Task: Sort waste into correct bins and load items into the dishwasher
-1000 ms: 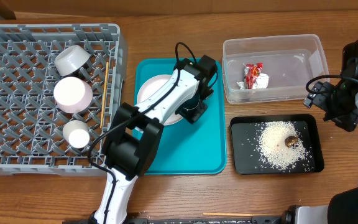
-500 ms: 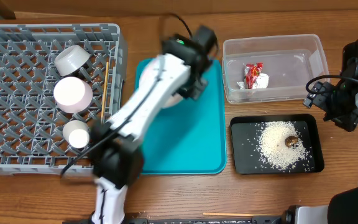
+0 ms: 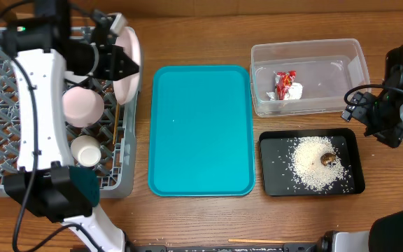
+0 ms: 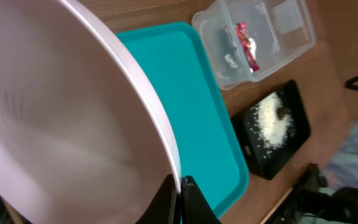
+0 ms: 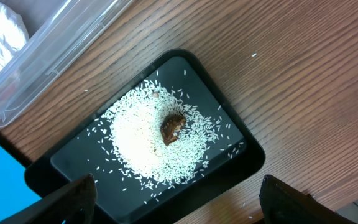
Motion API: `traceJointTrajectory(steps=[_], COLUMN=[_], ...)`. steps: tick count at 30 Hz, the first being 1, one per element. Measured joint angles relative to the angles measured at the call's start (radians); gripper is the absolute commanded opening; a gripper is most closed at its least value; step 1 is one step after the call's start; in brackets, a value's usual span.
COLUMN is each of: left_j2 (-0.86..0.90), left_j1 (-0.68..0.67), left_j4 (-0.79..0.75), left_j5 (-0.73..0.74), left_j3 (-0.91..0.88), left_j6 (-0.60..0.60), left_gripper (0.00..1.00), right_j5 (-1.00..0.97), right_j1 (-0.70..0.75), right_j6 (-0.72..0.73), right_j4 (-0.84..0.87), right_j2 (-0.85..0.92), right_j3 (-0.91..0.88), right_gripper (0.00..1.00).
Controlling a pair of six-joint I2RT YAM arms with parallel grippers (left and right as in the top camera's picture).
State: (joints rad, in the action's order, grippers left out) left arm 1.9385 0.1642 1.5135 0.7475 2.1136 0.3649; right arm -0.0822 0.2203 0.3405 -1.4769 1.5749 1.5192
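Observation:
The left gripper moves down next to stand the plate on edge and lets go of its rim, since the rack's side by the teal tray lies below that gripper.
My left gripper (image 3: 119,63) is shut on the rim of the round white plate (image 3: 129,66) and holds it on edge over the right side of the grey dish rack (image 3: 5,168). The plate (image 4: 61,118) fills the left wrist view, pinched between the fingers (image 4: 180,191). Two bowls (image 3: 82,105) (image 3: 86,150) and a chopstick (image 3: 115,115) lie in the rack. The red-and-white wrapper (image 3: 285,85) lies in the clear tub (image 3: 310,50). Rice with a brown lump (image 3: 326,159) lies in the black tray (image 3: 270,183). My right gripper (image 5: 173,202) is open above that tray.
An empty teal serving tray (image 3: 200,129) lies between the rack and the bins. A second chopstick (image 3: 257,241) lies at the table's front edge. The right arm (image 3: 387,115) stands at the right edge, beside the bins.
The left arm lifted the white plate off the teal tray and swung it left to the dish rack. The teal tray is bare now. The right arm has not moved.

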Motion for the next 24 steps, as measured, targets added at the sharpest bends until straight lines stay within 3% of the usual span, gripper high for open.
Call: traceJointTrajectory(steps=[6, 7, 8, 12, 19, 24], left_j2=[0.131, 0.161, 0.172, 0.183, 0.161, -0.021], left_j1=[0.065, 0.065, 0.065, 0.065, 0.085, 0.057], left_j4=[0.047, 0.051, 0.051, 0.051, 0.039, -0.003], left_j5=[0.122, 0.128, 0.122, 0.029, -0.08, -0.206], left_j3=[0.0, 0.0, 0.0, -0.001, -0.006, -0.009], left_j6=[0.089, 0.107, 0.111, 0.084, -0.012, -0.116], left_gripper=[0.04, 0.19, 0.47, 1.0, 1.0, 1.0], right_j5=[0.0, 0.0, 0.0, 0.0, 0.0, 0.0], right_j1=[0.0, 0.0, 0.0, 0.0, 0.0, 0.0], right_j6=[0.0, -0.001, -0.001, 0.0, -0.001, -0.001], right_j4=[-0.001, -0.001, -0.001, -0.001, -0.005, -0.004], right_j2=[0.0, 0.0, 0.0, 0.0, 0.0, 0.0], right_j3=[0.0, 0.0, 0.0, 0.0, 0.0, 0.0], right_gripper=[0.85, 0.85, 0.86, 0.85, 0.85, 0.86])
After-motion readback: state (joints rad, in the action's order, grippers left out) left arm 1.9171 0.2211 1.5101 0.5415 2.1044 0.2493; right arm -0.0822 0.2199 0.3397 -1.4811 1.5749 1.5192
